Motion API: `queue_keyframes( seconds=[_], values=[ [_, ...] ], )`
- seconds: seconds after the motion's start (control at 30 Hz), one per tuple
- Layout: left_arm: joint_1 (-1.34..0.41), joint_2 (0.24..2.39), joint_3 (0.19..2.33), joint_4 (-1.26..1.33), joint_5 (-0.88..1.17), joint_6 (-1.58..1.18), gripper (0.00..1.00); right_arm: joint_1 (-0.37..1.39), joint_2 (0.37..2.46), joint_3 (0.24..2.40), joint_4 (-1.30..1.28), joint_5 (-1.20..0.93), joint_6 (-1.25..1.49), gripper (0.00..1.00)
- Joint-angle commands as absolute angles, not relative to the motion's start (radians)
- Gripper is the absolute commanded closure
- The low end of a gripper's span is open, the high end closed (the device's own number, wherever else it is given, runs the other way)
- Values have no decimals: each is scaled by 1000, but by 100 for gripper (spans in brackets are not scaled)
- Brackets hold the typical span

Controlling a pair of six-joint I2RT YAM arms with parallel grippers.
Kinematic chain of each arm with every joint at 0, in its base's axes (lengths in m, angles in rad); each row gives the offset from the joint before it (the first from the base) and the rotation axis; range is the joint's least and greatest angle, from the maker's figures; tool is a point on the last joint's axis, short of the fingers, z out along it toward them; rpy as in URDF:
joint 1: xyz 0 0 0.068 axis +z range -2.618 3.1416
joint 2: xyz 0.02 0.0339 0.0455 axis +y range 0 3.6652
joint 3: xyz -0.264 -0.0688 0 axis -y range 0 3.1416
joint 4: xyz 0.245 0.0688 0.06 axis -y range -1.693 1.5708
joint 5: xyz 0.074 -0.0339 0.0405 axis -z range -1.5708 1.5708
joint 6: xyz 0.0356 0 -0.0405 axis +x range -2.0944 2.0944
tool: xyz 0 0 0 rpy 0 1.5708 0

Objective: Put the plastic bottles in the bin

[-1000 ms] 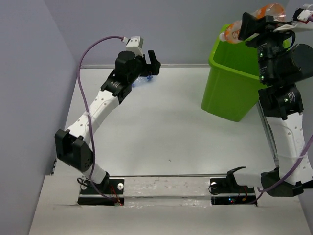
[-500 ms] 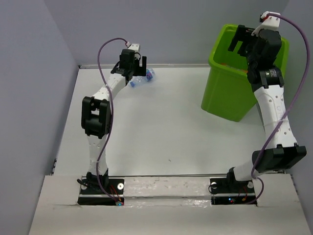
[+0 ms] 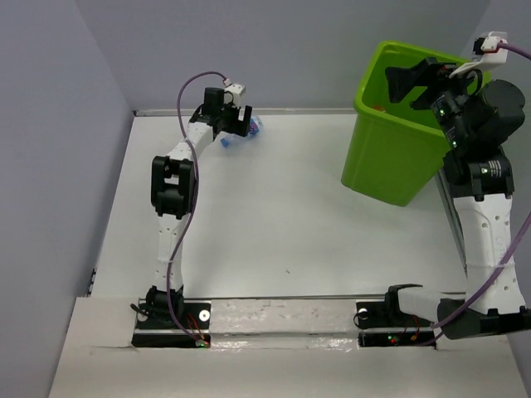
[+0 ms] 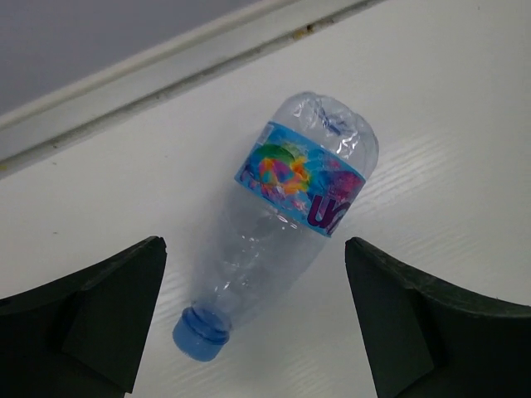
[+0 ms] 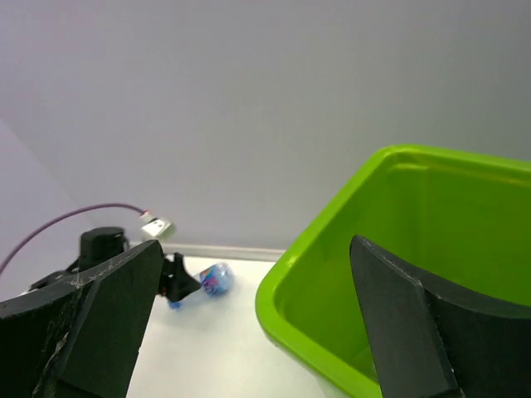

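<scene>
My left gripper's open fingers are already on both sides of the lying bottle at the clear part between label and cap (image 3: 236, 138) (image 4: 251, 257), so next my left gripper needs to go down onto that part of the bottle and close.
A clear plastic bottle (image 4: 282, 217) with a colourful blue label and a blue cap lies on its side on the white table, close to the back wall (image 3: 246, 133). My left gripper (image 4: 253, 253) hangs open just above it, one finger on each side of the neck end, not touching. The lime-green bin (image 3: 388, 153) stands at the back right. A bit of orange (image 3: 377, 106) shows inside it. Over the bin's mouth my right gripper (image 3: 408, 83) is open and empty. The right wrist view shows the bin's rim (image 5: 319, 236) and the distant bottle (image 5: 212, 279).
Grey walls close the table on the left and at the back, with a raised ledge (image 4: 166, 70) just behind the bottle. A purple cable (image 3: 192, 87) loops above the left wrist. Both arm bases (image 3: 170, 319) sit at the near edge.
The right gripper opened and the orange bottle it held over the bin is gone from its fingers. The left arm came down over the clear bottle.
</scene>
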State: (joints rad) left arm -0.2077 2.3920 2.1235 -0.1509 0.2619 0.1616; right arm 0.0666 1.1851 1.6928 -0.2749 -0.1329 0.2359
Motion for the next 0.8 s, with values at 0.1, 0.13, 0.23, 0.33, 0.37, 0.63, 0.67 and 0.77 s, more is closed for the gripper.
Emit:
queue_keyframes(
  seconds=[0.1, 0.13, 0.23, 0.33, 0.37, 0.63, 0.67, 0.77],
  values=[
    [-203, 2503, 2259, -259, 370, 163, 1, 66, 1183, 1609, -209, -288, 317, 3],
    [-199, 2506, 2267, -258, 361, 138, 2, 66, 1172, 1597, -203, -299, 322, 3],
    [-196, 2511, 2267, -250, 380, 109, 14, 66, 1155, 1565, -192, -322, 347, 5],
    [-196, 2505, 2246, -262, 383, 95, 41, 75, 1137, 1526, -183, -354, 382, 9],
    [-195, 2494, 2228, -261, 391, 97, 45, 87, 1129, 1508, -167, -377, 391, 9],
    [-212, 2114, 1777, 108, 636, -154, 66, 253, 1065, 1361, -140, -390, 472, 8],
    [-218, 2033, 1708, 209, 667, -214, 66, 277, 1063, 1333, -124, -393, 482, 8],
    [-259, 1854, 1543, 433, 751, -441, 66, 382, 1054, 1290, -104, -342, 506, 6]
  ],
)
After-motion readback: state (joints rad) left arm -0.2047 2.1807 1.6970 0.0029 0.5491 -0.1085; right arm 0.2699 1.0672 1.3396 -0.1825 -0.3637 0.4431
